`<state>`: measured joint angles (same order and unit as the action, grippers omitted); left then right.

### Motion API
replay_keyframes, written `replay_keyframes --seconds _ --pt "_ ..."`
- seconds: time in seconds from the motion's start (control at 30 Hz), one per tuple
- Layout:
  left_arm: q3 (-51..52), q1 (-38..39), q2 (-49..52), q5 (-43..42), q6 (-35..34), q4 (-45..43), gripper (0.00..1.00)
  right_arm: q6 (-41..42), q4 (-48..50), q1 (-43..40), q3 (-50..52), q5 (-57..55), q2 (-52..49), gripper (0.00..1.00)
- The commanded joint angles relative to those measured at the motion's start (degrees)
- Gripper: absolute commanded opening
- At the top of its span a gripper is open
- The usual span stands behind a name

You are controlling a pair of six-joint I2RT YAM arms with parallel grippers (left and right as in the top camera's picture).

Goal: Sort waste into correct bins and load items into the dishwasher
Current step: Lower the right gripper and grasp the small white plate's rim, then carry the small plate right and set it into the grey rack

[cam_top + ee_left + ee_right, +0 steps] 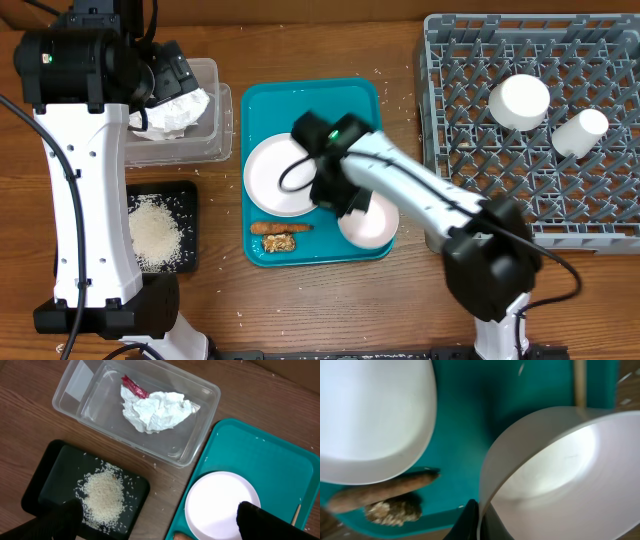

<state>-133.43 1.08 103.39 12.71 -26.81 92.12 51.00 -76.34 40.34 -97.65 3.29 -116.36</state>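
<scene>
My right gripper lifts the bowl across to the right in the overhead view next, then upends and releases it on the grey rack's near wires, since they stand free.
My right gripper is shut on the near rim of a small white bowl, one finger inside and one outside. The bowl is held up above the teal tray, right of the flat white plate. An orange-brown carrot stick and a brown crumbly chunk lie at the tray's front. My left gripper hangs open and empty above the table, by the clear tub holding the napkin and red wrapper. Rice lies in the black tray.
The grey rack at the right holds an upturned white bowl and a small cup. Loose rice grains are scattered over the wooden table around the trays. The right arm stretches from the front edge across to the teal tray.
</scene>
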Motion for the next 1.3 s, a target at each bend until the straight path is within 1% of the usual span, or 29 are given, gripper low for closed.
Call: replay_keyframes --seconds 0.0,0.1,0.17,0.3,0.33,0.37,0.43,0.47,0.5,0.53,0.67,0.83,0.97,1.07,1.27 --pt "0.22 0.11 0.44 0.79 -0.02 0.0 1.0 -8.68 -2.32 -7.48 -7.5 -0.2 9.92 0.04" --pt "0.22 0.11 0.44 0.79 -0.02 0.0 1.0 -13.73 -3.5 -15.76 -10.27 1.11 14.43 0.04" --pt "0.22 0.11 0.44 0.79 -0.02 0.0 1.0 -19.08 -2.78 -22.69 -10.64 5.6 17.22 0.04" --pt "0.22 0.11 0.44 0.79 -0.02 0.0 1.0 -35.15 0.09 -39.3 -10.62 25.27 19.5 0.04" --pt "0.22 0.11 0.44 0.79 -0.02 0.0 1.0 -40.17 1.77 -45.94 -9.75 34.25 19.06 0.04" --pt "0.22 0.11 0.44 0.79 -0.02 0.0 1.0 -42.84 3.02 -49.75 -8.72 39.91 18.43 0.04" --pt "0.22 0.11 0.44 0.79 -0.02 0.0 1.0 -47.25 4.5 -53.88 -7.15 47.8 17.16 0.04" --pt "0.22 0.11 0.44 0.79 -0.02 0.0 1.0 -52.24 6.21 -56.96 -5.01 55.82 15.56 0.04" --pt "0.22 0.11 0.44 0.79 -0.02 0.0 1.0 -53.83 6.75 -57.88 -4.13 58.12 14.82 0.04" --pt "0.22 0.11 0.44 0.79 -0.02 0.0 1.0 -54.75 7.41 -58.6 -3.26 59.71 13.94 0.04" --pt "0.22 0.11 0.44 0.79 -0.02 0.0 1.0 -53.81 10.99 -60.24 0.22 59.82 10.49 0.04" --pt "0.22 0.11 0.44 0.79 -0.02 0.0 1.0 -53.55 11.52 -60.74 1.27 59.01 5.81 0.04" --pt "0.22 0.11 0.44 0.79 -0.02 0.0 1.0 -47.21 11.8 -62.51 1.27 53.05 4.44 0.04" --pt "0.22 0.11 0.44 0.79 -0.02 0.0 1.0 -45.99 10.84 -65.35 1.25 52.89 4.46 0.04" --pt "0.22 0.11 0.44 0.79 0.0 0.0 1.0 -46.05 6.49 -70.34 1.25 52.87 4.46 0.04"
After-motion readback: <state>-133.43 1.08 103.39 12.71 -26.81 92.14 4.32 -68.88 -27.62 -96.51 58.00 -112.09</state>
